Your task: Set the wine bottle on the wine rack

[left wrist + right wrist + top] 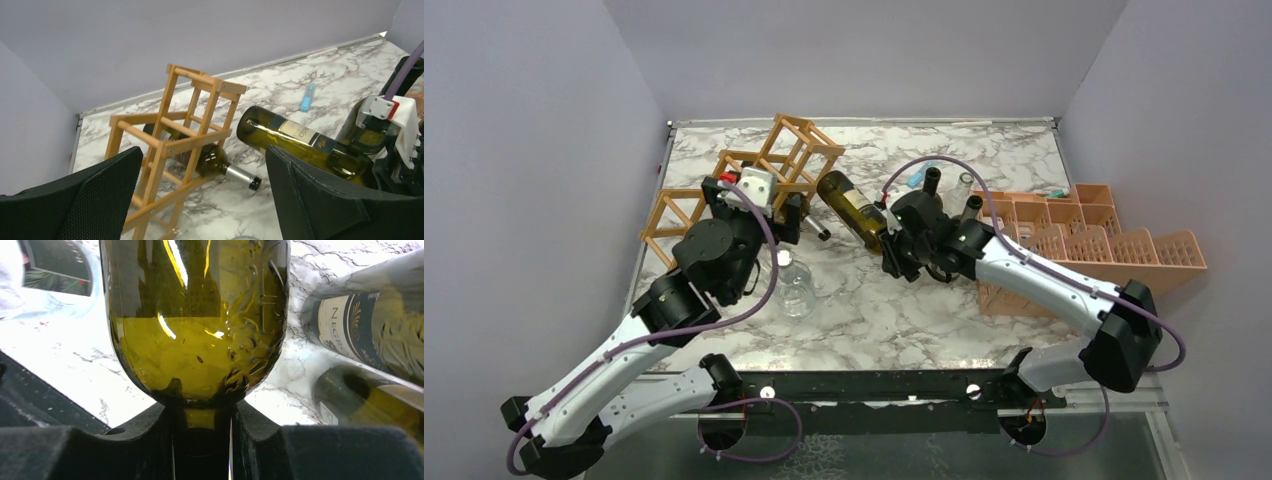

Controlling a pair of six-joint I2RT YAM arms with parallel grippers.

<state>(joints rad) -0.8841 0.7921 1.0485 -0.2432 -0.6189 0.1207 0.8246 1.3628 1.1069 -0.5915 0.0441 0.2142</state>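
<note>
The bottle's base points at the rack's empty far opening, so my right gripper will push the bottle in, outward and to the left in the top view, and release it.
The light-brown wooden wine rack [769,165] stands at the back left of the marble table; it also shows in the left wrist view [185,135]. A dark bottle [212,159] lies in its lower opening, silver-capped neck sticking out. My right gripper [890,243] is shut on the neck of a green wine bottle [852,206] and holds it lying slantwise, base toward the rack. The right wrist view shows that bottle [200,315] between the pads [150,440]. My left gripper [794,220] is open and empty beside the rack's near end, with both fingers [75,200] wide apart.
A clear glass bottle [796,287] stands in front of the left gripper. A salmon-pink gridded crate [1114,250] beside more bottles [370,325] sits at the right. A small blue object [307,96] lies near the back. Grey walls close in the table on three sides.
</note>
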